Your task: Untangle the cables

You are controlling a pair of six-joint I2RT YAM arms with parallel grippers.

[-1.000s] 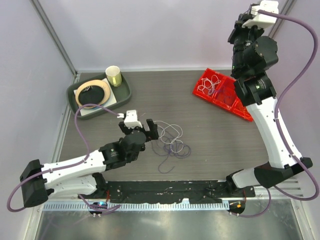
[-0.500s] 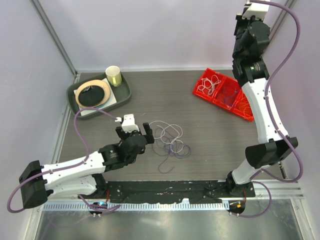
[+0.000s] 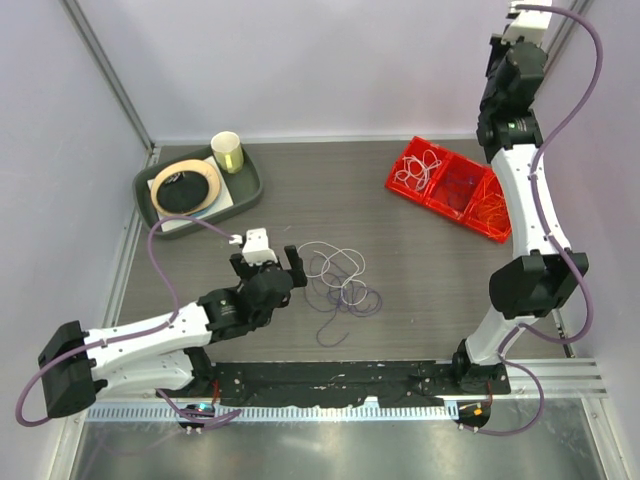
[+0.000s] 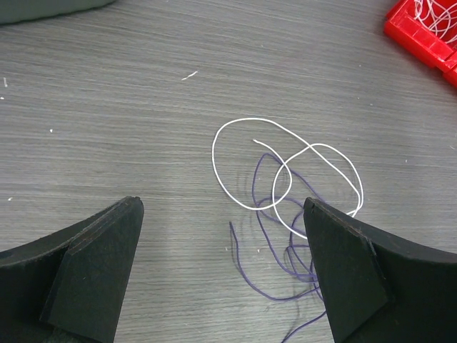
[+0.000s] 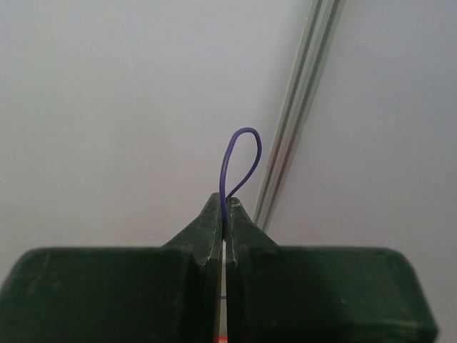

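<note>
Next, my right gripper lowers and tilts downward into the red tray's middle section [image 3: 456, 190].
A white cable [image 3: 335, 262] and a purple cable [image 3: 352, 298] lie in loose, overlapping loops at mid-table. In the left wrist view the white cable [image 4: 285, 179] crosses over the purple cable [image 4: 268, 243]. My left gripper [image 3: 270, 262] is open and empty, just left of the loops; in its own view [image 4: 221, 271] the purple strands lie near its right finger. My right arm [image 3: 520, 170] is raised high at the back right. My right gripper [image 5: 225, 207] is shut on a short purple cable loop [image 5: 243, 136], facing the back wall.
A red divided tray [image 3: 400, 178] at the back right holds white and orange cables. A dark green tray [image 3: 245, 190] at the back left holds a round wooden ring on a black disc, with a pale cup [image 3: 228, 152] beside it.
My right arm has swung lower and farther toward the back right corner. My left gripper drew back a little to the left of the loops, then stayed still.
</note>
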